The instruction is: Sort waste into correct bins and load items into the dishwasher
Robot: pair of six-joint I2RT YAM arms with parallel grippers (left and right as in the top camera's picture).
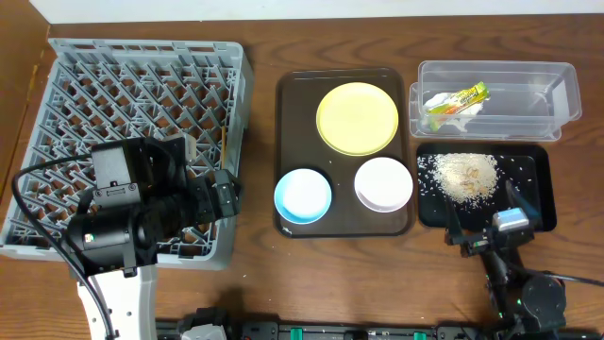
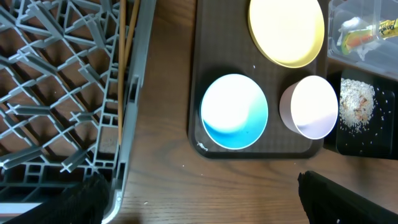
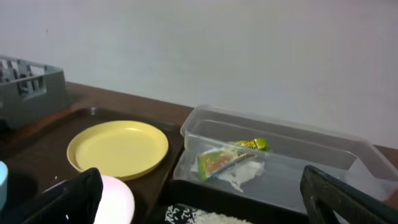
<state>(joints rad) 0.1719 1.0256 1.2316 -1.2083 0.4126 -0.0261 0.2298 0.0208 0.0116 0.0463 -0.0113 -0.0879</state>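
The left gripper will go across the brown tray, past the blue bowl, to the white bowl and down onto its rack-facing rim (image 1: pixel 357 184) (image 2: pixel 291 108).
The pale yellow plate (image 1: pixel 358 117), light blue bowl (image 1: pixel 303 195) and white bowl (image 1: pixel 383 183) sit on a dark brown tray (image 1: pixel 288 113). The wrapper with white paper (image 1: pixel 458 99) lies in the clear tub (image 1: pixel 528 85). The rice heap (image 1: pixel 462 175) lies on the black tray (image 1: pixel 533 203). The grey dish rack (image 1: pixel 142 104) is at the left. My left gripper (image 1: pixel 229 195) is open and empty over the rack's right front edge; its view shows the blue bowl (image 2: pixel 234 112) ahead. My right gripper (image 1: pixel 491 234) is open and empty at the black tray's front edge, facing the tub (image 3: pixel 280 143).
Two thin wooden sticks (image 2: pixel 124 50) lie in the rack near its right wall. A strip of bare wood table (image 2: pixel 168 93) separates the rack from the brown tray. A few loose grains lie on the table by the tray's front.
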